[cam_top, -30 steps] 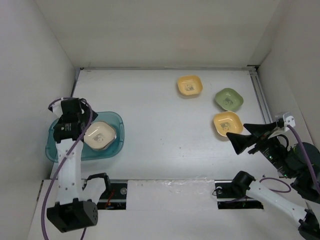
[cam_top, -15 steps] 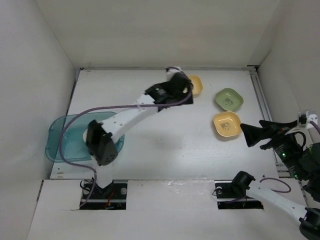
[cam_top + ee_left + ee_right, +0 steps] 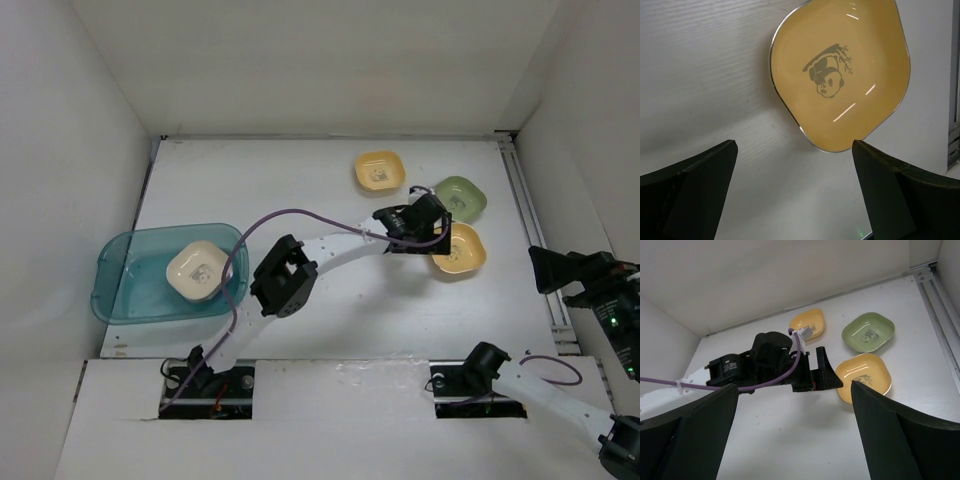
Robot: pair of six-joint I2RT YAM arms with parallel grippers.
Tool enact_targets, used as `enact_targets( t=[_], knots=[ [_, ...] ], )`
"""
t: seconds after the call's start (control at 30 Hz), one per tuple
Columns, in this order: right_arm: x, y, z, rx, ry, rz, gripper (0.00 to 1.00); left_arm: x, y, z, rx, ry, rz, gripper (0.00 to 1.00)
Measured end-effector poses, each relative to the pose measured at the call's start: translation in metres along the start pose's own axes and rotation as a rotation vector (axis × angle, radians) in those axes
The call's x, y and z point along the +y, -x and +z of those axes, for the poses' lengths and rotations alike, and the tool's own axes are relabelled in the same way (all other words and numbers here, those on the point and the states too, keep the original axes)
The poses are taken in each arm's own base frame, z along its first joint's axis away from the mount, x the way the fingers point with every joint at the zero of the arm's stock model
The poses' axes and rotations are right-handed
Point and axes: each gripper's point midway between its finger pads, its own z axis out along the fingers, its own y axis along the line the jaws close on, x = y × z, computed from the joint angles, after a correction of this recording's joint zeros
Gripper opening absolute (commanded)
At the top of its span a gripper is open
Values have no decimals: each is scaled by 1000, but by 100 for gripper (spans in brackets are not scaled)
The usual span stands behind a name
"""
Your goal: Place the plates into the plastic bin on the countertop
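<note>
I need to lower my left gripper and move it slightly toward the yellow-orange plate, so that the fingers come around its bin-side rim (image 3: 436, 261) (image 3: 783, 104).
The teal plastic bin (image 3: 118, 288) sits at the left of the countertop (image 3: 300, 190) with a cream plate (image 3: 198, 271) inside. Three plates lie at the right: a yellow one (image 3: 380, 172), a green one (image 3: 460, 198) and a yellow-orange one (image 3: 462, 250). My left gripper (image 3: 438, 230) reaches across to the yellow-orange plate's left edge and is open. In the left wrist view that plate (image 3: 840, 75) lies just beyond the open gripper (image 3: 795, 190), nothing between the fingers. My right gripper (image 3: 545, 272) stays open and empty at the right edge, facing the plates (image 3: 865, 377).
A metal rail (image 3: 525, 205) runs along the countertop's right side, close to the green plate. White walls close in the left, back and right. The left arm (image 3: 770, 365) and its purple cable stretch across the middle of the countertop.
The left arm swung from the bin past the far yellow plate, then on to the yellow-orange plate. The right gripper drew back to the right.
</note>
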Motion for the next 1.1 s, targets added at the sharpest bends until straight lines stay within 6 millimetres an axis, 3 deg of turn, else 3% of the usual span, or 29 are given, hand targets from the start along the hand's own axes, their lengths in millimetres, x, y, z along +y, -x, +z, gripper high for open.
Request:
enact_targets(
  t=[0.17, 0.2, 0.43, 0.6, 0.63, 0.67, 0.77, 0.93, 1.03, 1.1],
  knots=[
    [1, -11, 4, 27, -4, -19, 100, -12, -3, 27, 11, -52, -36, 93],
    [1, -13, 5, 34, -2, -23, 100, -14, -3, 31, 11, -57, -42, 83],
    [1, -15, 2, 34, 13, -18, 100, -2, -7, 44, 12, 4, -64, 41],
    [-1, -14, 0, 26, 17, -11, 100, 10, -8, 46, 20, 41, -69, 18],
    [-1, -14, 0, 25, 18, -9, 100, 12, -8, 46, 21, 44, -69, 7],
    [-1, -14, 0, 24, 19, -8, 100, 14, -8, 48, 23, 48, -75, 1],
    [-1, -14, 0, 24, 20, -8, 100, 20, -10, 50, 27, 50, -86, 0],
    [0, -14, -1, 25, 23, -9, 100, 43, -14, 22, 31, 104, -43, 0],
    [0, -13, 0, 23, 25, -9, 100, 69, -16, -11, 28, 166, -29, 0],
    [0, -13, 0, 23, 27, -9, 100, 98, -10, -46, 13, 205, -53, 0]
  ],
)
